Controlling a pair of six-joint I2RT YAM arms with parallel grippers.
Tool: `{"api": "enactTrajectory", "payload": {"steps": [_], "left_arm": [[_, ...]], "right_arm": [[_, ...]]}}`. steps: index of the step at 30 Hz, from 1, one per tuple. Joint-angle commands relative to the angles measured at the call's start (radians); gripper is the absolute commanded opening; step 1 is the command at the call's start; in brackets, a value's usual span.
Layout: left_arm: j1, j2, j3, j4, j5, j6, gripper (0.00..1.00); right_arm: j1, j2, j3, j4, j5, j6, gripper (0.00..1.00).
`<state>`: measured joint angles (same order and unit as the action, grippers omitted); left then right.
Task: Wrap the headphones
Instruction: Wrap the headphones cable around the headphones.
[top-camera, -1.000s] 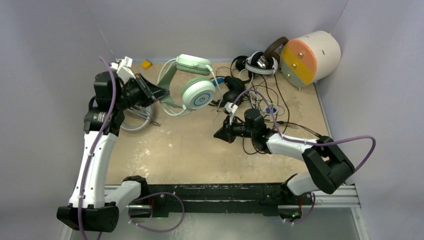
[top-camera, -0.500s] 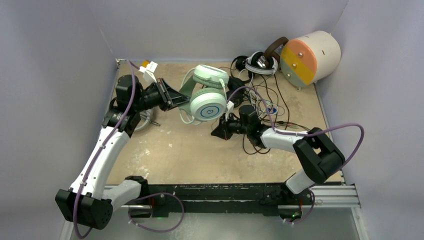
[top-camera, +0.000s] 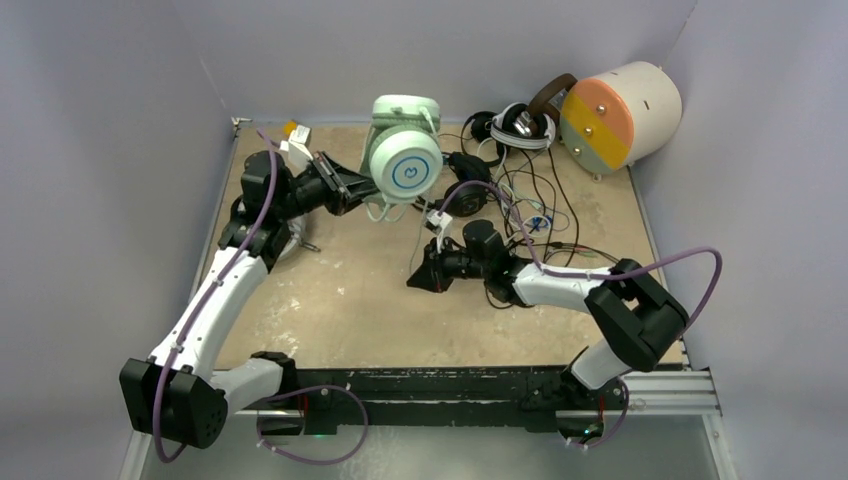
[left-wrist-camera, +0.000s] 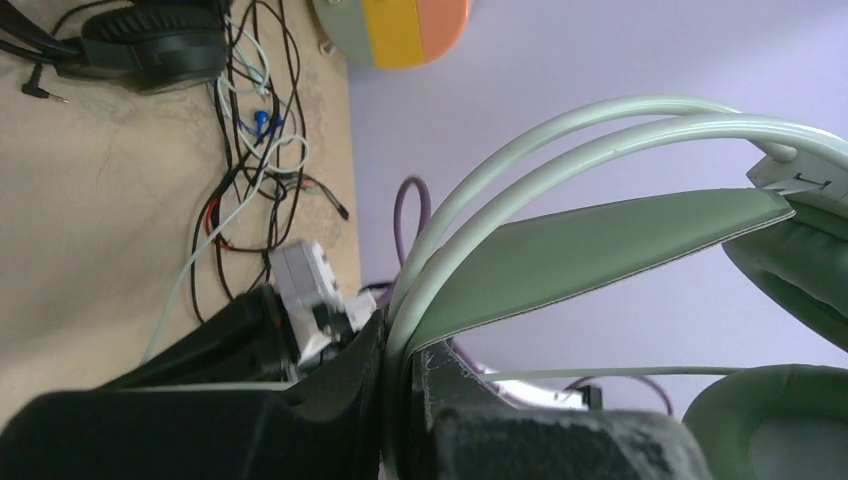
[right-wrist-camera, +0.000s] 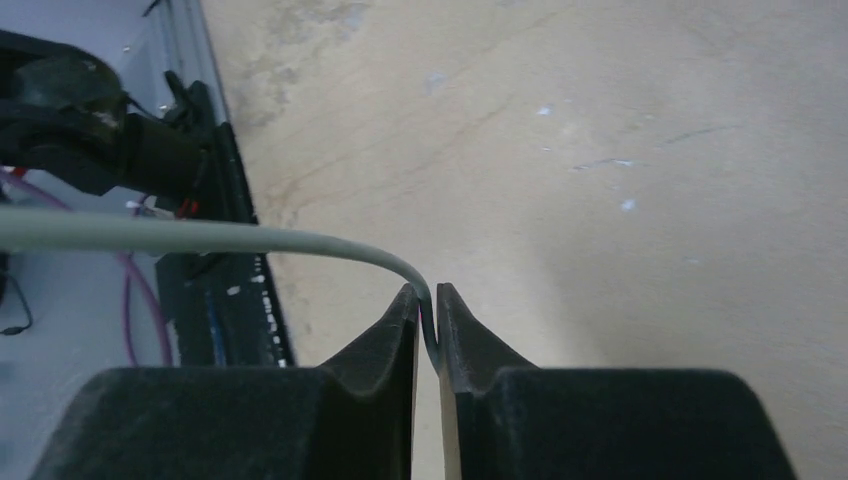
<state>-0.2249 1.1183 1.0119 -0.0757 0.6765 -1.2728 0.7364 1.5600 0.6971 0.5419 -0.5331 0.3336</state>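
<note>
I will next raise my right gripper and swing it outward toward the black headset (top-camera: 466, 197) to let go of the cable. The cable is still hanging unwrapped from the headphones.
The mint-green headphones (top-camera: 402, 165) hang above the back of the table, one round ear cup facing up. My left gripper (top-camera: 354, 189) is shut on their headband (left-wrist-camera: 600, 240), which runs between the black fingers (left-wrist-camera: 340, 400) in the left wrist view. A green ear pad (left-wrist-camera: 790, 430) shows at the lower right there. My right gripper (top-camera: 413, 281) sits low over the table's middle, shut on the thin pale cable (right-wrist-camera: 200, 235). That cable bends down between its fingertips (right-wrist-camera: 427, 312). More headphones (top-camera: 520, 123) lie at the back.
A cream cylinder with an orange-and-green face (top-camera: 620, 105) stands in the back right corner. Tangled cables (top-camera: 530, 215) and a black headset (top-camera: 465, 195) lie right of centre. A small yellow block (top-camera: 291, 128) sits at the back left. Walls enclose the table on three sides.
My left gripper has carried the mint-green headphones right and turned them so an ear cup faces up. My right gripper has slid left and nearer with the cable.
</note>
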Motion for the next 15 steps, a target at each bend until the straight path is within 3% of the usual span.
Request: {"api": "enactTrajectory", "payload": {"steps": [1,5,11,15], "left_arm": [[0.009,-0.004,0.014,0.077,-0.131,-0.182,0.00],[0.036,0.033,0.055,-0.038,-0.226,-0.202,0.00],[0.020,0.149,0.365,-0.568,-0.656,-0.084,0.00],[0.000,0.138,0.358,-0.651,-0.931,-0.102,0.00]], "right_arm": [[0.069,-0.057,-0.041,0.103,-0.008,0.064,0.16],[0.147,-0.059,-0.062,0.142,0.027,0.081,0.18],[0.278,-0.062,0.008,-0.009,0.141,0.058,0.11],[0.390,-0.103,0.082,-0.158,0.278,0.008,0.03]]}}
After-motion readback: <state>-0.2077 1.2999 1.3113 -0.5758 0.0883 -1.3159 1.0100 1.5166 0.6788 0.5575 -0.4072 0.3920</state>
